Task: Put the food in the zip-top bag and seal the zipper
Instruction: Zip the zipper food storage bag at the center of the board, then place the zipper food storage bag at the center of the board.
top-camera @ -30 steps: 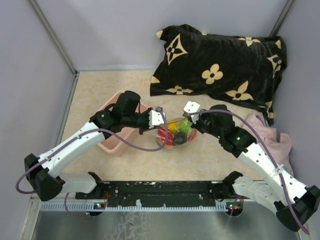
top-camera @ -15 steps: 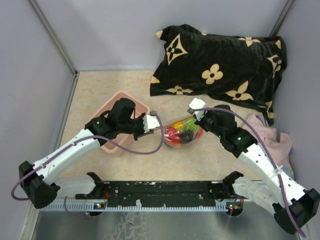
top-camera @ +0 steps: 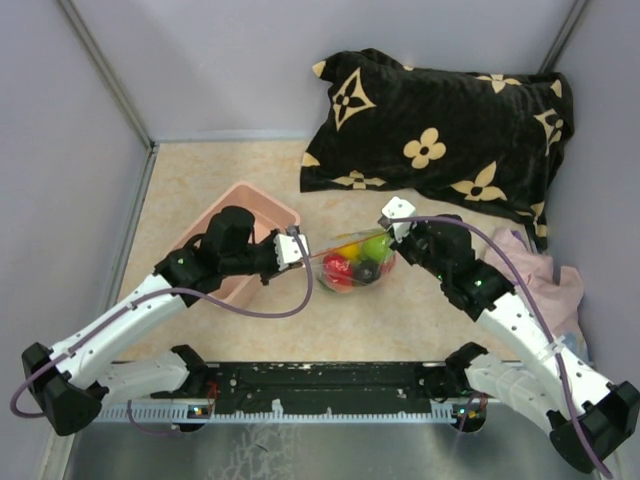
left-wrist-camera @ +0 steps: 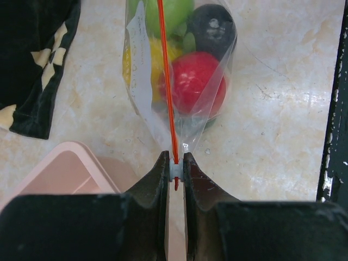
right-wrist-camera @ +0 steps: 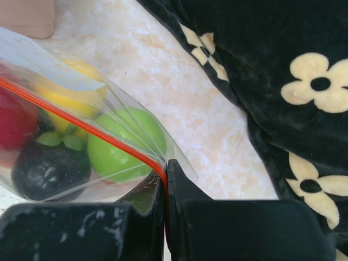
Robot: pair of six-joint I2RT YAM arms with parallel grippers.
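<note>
The white slider [top-camera: 303, 262] [left-wrist-camera: 176, 169] sits between my left gripper's fingers at the zipper's end. Next, my left gripper pulls back, to the left in the top view, and releases it.
The clear zip-top bag [top-camera: 356, 262] hangs between both grippers, holding the food: a red piece [left-wrist-camera: 193, 81], a light green one [right-wrist-camera: 122, 144], a dark brown one [left-wrist-camera: 212, 28] and a yellow one [right-wrist-camera: 65, 98]. The red-orange zipper [left-wrist-camera: 166, 76] runs taut along its mouth. My left gripper [left-wrist-camera: 175, 169] is shut on the white slider at the zipper's left end; it shows in the top view [top-camera: 293, 246]. My right gripper [right-wrist-camera: 166, 175] is shut on the zipper's right end; it shows in the top view [top-camera: 392, 217].
A pink plastic bin [top-camera: 236, 215] stands under my left arm, also in the left wrist view [left-wrist-camera: 65, 174]. A black cushion with cream flowers [top-camera: 440, 140] lies at the back right. A pinkish cloth [top-camera: 545, 275] lies at the right edge.
My left gripper has drawn leftward along the zipper, away from the right gripper. The bag has stretched out and shifted slightly; the right gripper has kept its hold on the right end.
</note>
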